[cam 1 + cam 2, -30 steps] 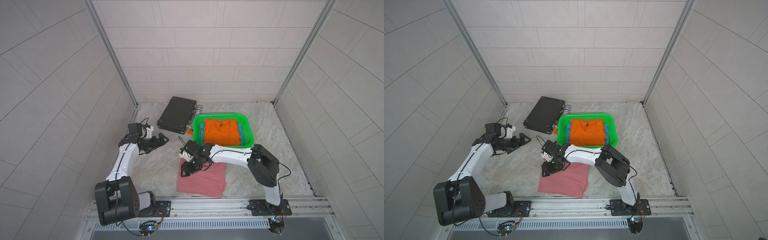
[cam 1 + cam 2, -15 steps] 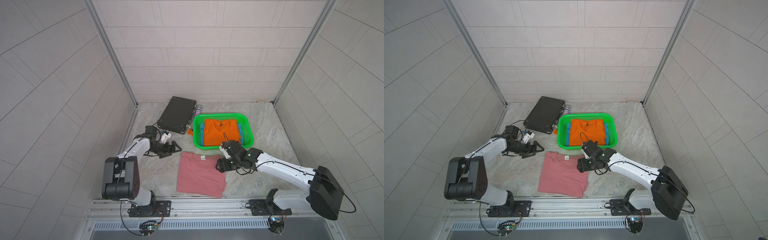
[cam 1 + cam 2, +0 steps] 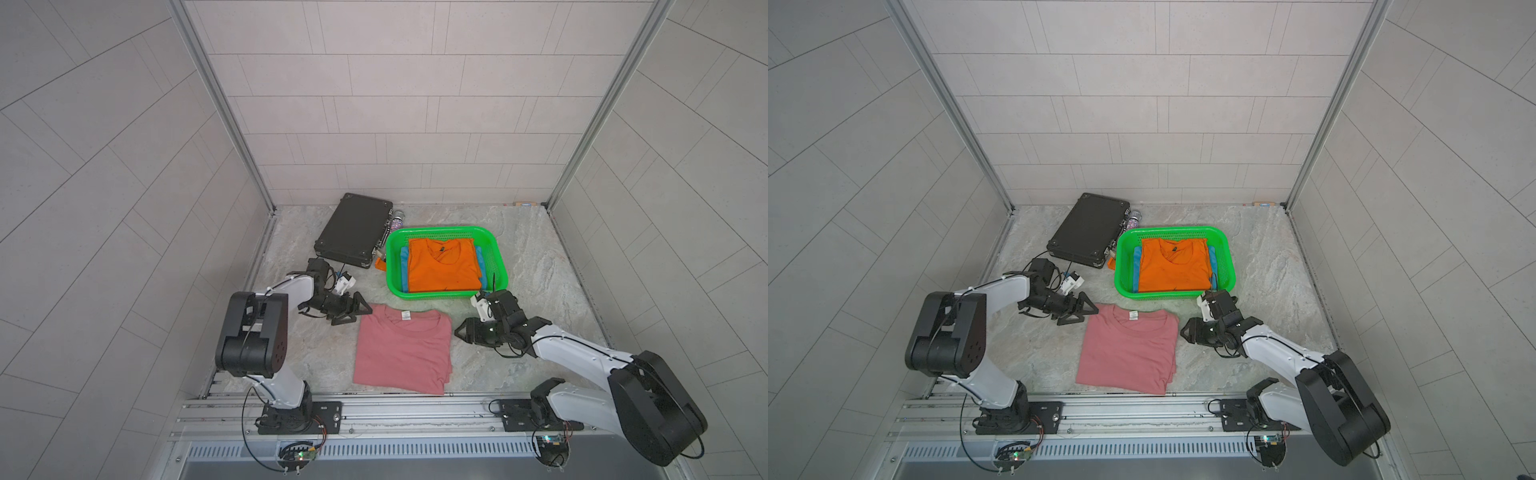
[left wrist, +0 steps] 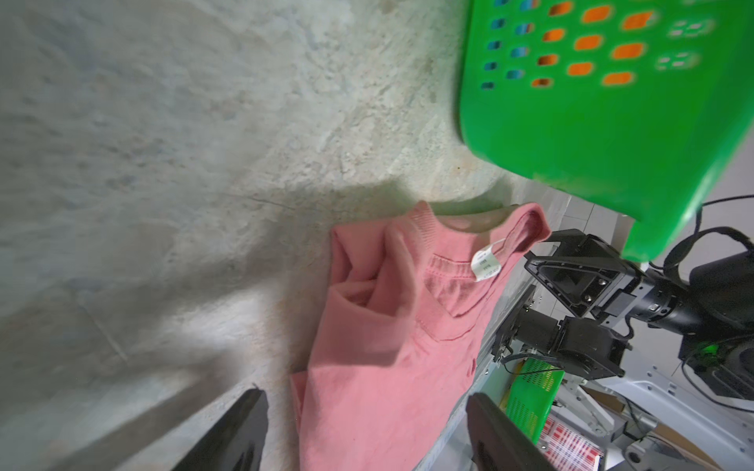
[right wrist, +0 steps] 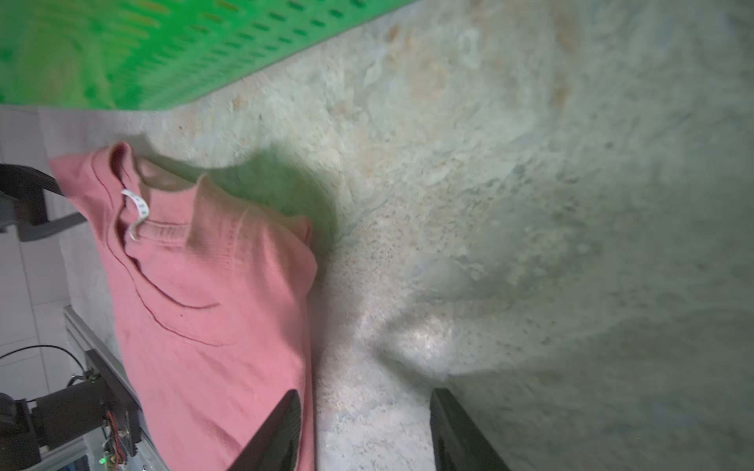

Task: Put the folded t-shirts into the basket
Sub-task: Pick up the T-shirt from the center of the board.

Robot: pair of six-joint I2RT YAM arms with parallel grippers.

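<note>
My right gripper will move outward and in toward the pink shirt's collar, onto the pink shirt's nearest shoulder corner point(image 3: 444, 317) point(image 5: 288, 253), because one finger hangs over bare floor.
The pink folded t-shirt point(image 3: 403, 353) point(image 3: 1127, 351) lies flat on the stone floor, in front of the green basket point(image 3: 497, 257) point(image 3: 1228, 257). In the basket the orange t-shirt point(image 3: 442, 266) point(image 3: 1173, 266) lies on the blue one point(image 3: 402, 270) point(image 3: 1136, 270), of which only the edges show. My left gripper point(image 3: 356, 316) point(image 4: 363, 395) is open at the pink shirt's point(image 4: 387, 326) left collar corner. My right gripper point(image 3: 458, 332) point(image 5: 365, 393) is open at the pink shirt's point(image 5: 204, 306) right edge, one finger over the cloth, the other over bare floor. Neither holds anything.
A black hard case point(image 3: 353, 235) lies left of the basket, with a small bottle point(image 3: 398, 216) between them. A small orange thing point(image 3: 380, 264) sits against the basket's left side. The metal rail point(image 3: 374, 411) runs along the front, and tiled walls close in the sides.
My right arm swung from the pink shirt's left corner over to its right side. My left arm came in from the far left to the shirt's left corner. The shirt stayed put.
</note>
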